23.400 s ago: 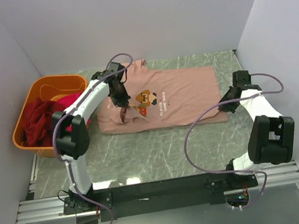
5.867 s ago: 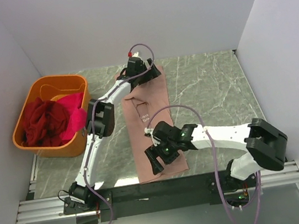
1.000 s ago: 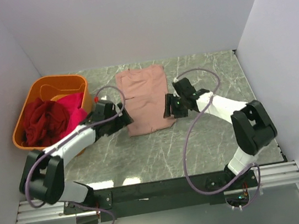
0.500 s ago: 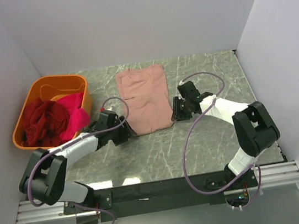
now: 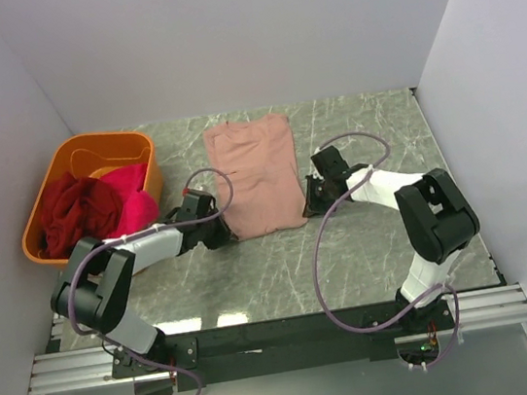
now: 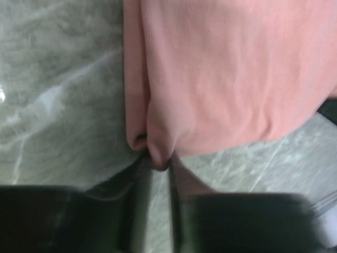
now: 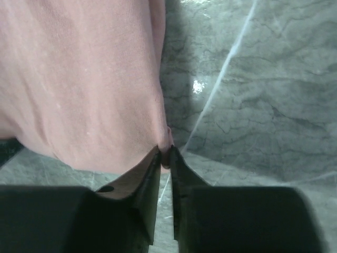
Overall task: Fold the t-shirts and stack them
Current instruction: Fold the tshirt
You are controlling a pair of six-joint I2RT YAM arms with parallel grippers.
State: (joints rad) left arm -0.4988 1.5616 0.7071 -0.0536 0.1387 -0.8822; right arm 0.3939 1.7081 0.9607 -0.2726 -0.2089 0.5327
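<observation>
I will lift the pinched corner with my left gripper, carry it outward, lower it and release it at the shirt's far end (image 5: pixel 216 133), as the rectangle is still stretched out long.
The dusty pink t-shirt (image 5: pixel 255 171) lies folded into a narrow rectangle on the marble table, print hidden. My left gripper (image 5: pixel 217 231) is shut on its near left corner; in the left wrist view the cloth fold (image 6: pixel 158 153) is pinched between the jaws (image 6: pixel 157 166). My right gripper (image 5: pixel 310 203) is shut on the near right corner, seen pinched in the right wrist view (image 7: pixel 166 154). Dark red (image 5: pixel 71 213) and magenta (image 5: pixel 134 198) t-shirts lie bunched in the orange tub.
The orange plastic tub (image 5: pixel 90 148) stands at the left, close to the left arm. White walls enclose the table at the back and both sides. Cables loop over both arms.
The shirt has gone from spread wide to a narrow folded rectangle; the left gripper moved toward the arms to the corner and the right wrist dropped lower.
</observation>
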